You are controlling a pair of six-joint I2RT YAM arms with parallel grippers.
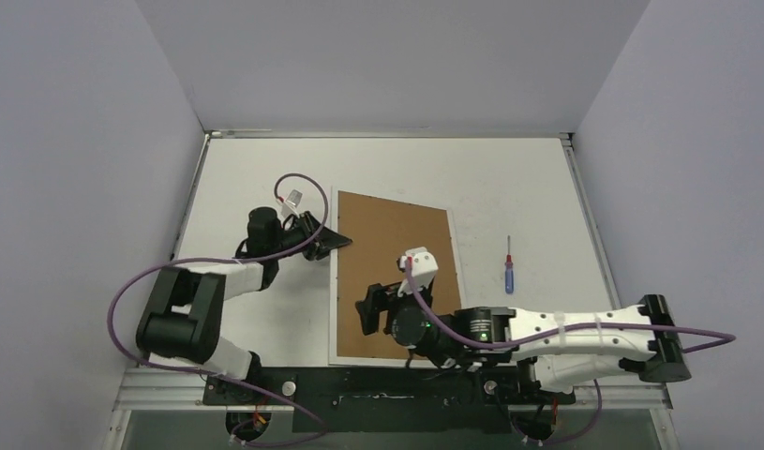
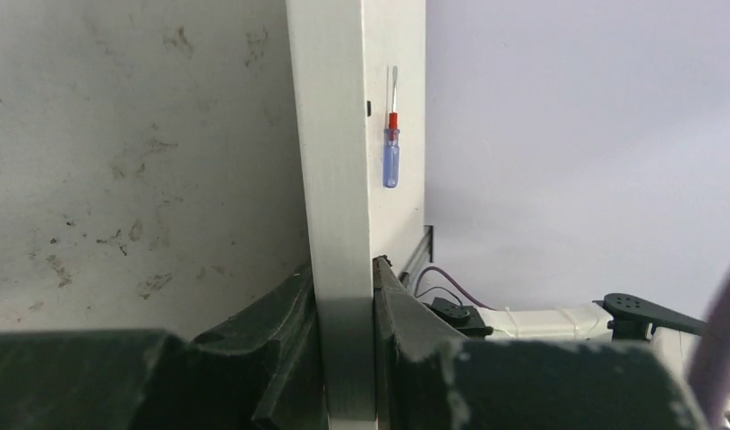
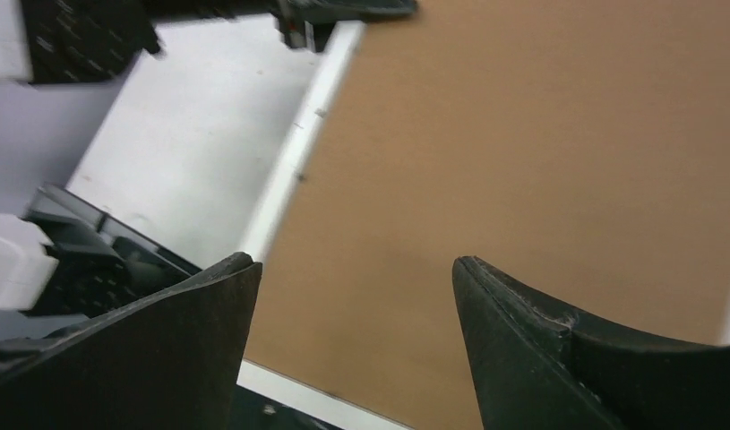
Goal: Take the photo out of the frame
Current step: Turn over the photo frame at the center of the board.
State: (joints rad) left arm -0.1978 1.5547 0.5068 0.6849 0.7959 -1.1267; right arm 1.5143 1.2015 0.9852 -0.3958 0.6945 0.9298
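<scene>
The frame's border piece [image 1: 334, 262] [image 2: 345, 313] should next be pulled to the left in the top view by my left gripper and let go there, since my open right gripper can take the frame.
The frame [image 1: 392, 253] is tilted, its left edge held up off the table, showing its brown fibreboard back and narrow white border. The photo is hidden; no print shows in any view. My left gripper [image 1: 333, 240] is shut on the frame's left border strip near its far corner. In the left wrist view the white strip [image 2: 339, 161] is pinched between both fingers of the gripper [image 2: 345, 305]. My right gripper [image 1: 368, 307] hangs open and empty over the near part of the brown back [image 3: 486, 134]. Its jaws stand wide apart, well above the table.
A small red-and-blue screwdriver [image 1: 509, 265] lies on the table to the right of the frame and also shows in the left wrist view [image 2: 391, 152]. Grey walls enclose the table on three sides. The arm bases and a black rail run along the near edge.
</scene>
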